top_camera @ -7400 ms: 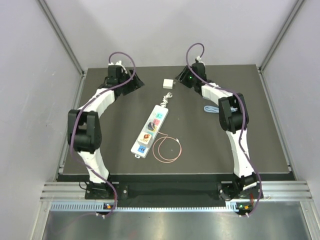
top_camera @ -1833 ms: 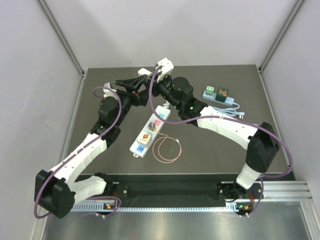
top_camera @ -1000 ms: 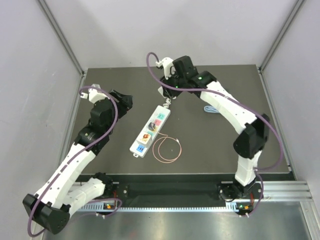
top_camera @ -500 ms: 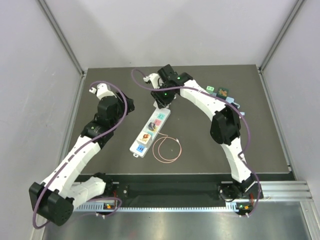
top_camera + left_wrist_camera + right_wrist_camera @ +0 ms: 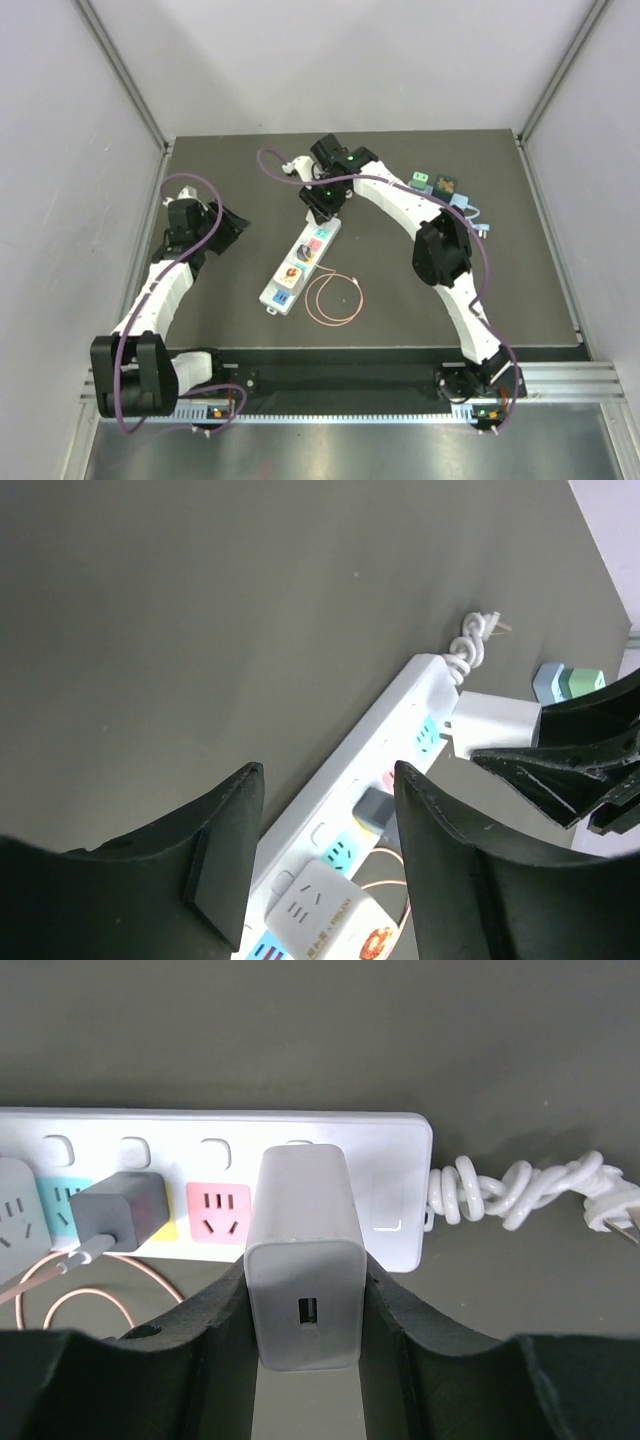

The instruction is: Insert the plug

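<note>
The plug in my right gripper still stands off the power strip's socket side, so next I need to push it down into the teal socket nearest the cord (image 5: 322,233) and let it go.
The plug (image 5: 303,1260), a white charger block with a USB port facing the camera, is clamped in my right gripper (image 5: 305,1290). Its front end sits over the white power strip (image 5: 395,1190), between the pink socket (image 5: 218,1203) and the cord end; its prongs are hidden. In the top view the right gripper (image 5: 322,200) is at the far end of the power strip (image 5: 300,262). The left wrist view shows the plug (image 5: 495,720) beside the strip's teal socket (image 5: 428,735). My left gripper (image 5: 235,225) hangs left of the strip, open and empty.
On the strip sit a grey charger (image 5: 118,1210) and a white cube adapter (image 5: 325,910). A copper cable loop (image 5: 335,298) lies beside its near end. The strip's coiled white cord (image 5: 510,1190) trails off its far end. Coloured adapter blocks (image 5: 440,187) lie at the back right.
The right gripper has moved the plug down and left onto the strip's far end. The left arm has swung back toward the left edge, and its jaws have narrowed a little.
</note>
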Motion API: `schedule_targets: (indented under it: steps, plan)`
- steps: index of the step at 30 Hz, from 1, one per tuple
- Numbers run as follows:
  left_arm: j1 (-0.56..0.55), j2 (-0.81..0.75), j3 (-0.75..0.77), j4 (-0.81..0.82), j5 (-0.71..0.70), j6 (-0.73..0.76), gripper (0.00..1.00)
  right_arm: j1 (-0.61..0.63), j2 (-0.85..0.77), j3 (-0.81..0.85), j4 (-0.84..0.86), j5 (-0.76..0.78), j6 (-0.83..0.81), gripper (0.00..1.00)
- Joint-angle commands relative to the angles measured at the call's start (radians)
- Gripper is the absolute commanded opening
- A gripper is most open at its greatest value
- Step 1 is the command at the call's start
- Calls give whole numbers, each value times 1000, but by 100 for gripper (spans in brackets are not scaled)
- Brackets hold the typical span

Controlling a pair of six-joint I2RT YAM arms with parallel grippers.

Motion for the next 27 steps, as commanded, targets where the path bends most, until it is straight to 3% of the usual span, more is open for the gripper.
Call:
schedule_targets:
  steps: [1, 27]
  plan:
    - [46, -16, -33, 81, 32, -42, 60, 18, 18, 55, -12, -22, -31, 0]
    - [51, -4, -55, 95, -40, 30, 61, 57, 143, 104, -65, 91, -69, 0]
